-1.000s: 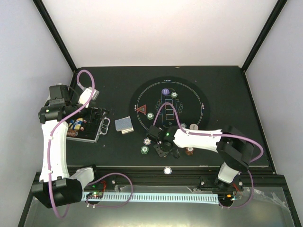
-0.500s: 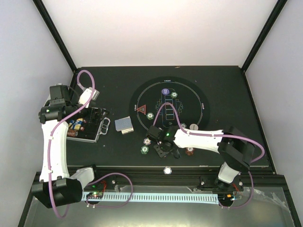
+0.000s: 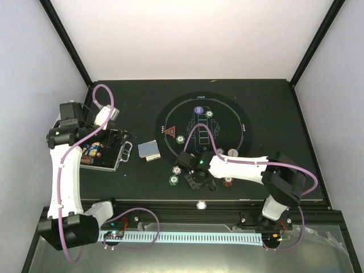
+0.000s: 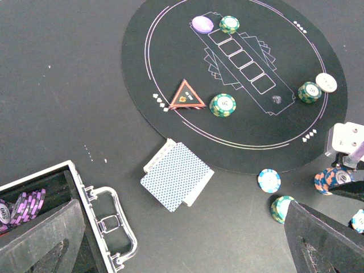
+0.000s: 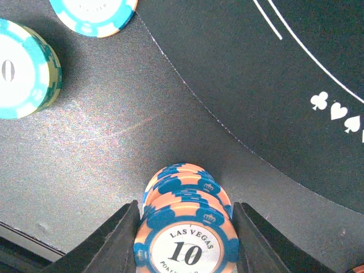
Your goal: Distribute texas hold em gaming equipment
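Observation:
The mat is bare between red triangle and purple button, so I will next raise my right gripper, move it outward, then down onto that spot to release.
In the right wrist view a short stack of orange-and-blue poker chips stands on the table with my right gripper shut on it, a finger against each side. Seen from above, that gripper is just below the round black mat. My left gripper is open and empty, hovering by the open case. The grey-blue playing cards lie between case and mat. On the mat are a red triangle marker, a purple button, a white button and green chips.
A blue-and-white chip and a green stack sit left of the right gripper, off the mat. Purple chips lie in the case, whose handle points toward the cards. A red-brown chip lies by the right arm.

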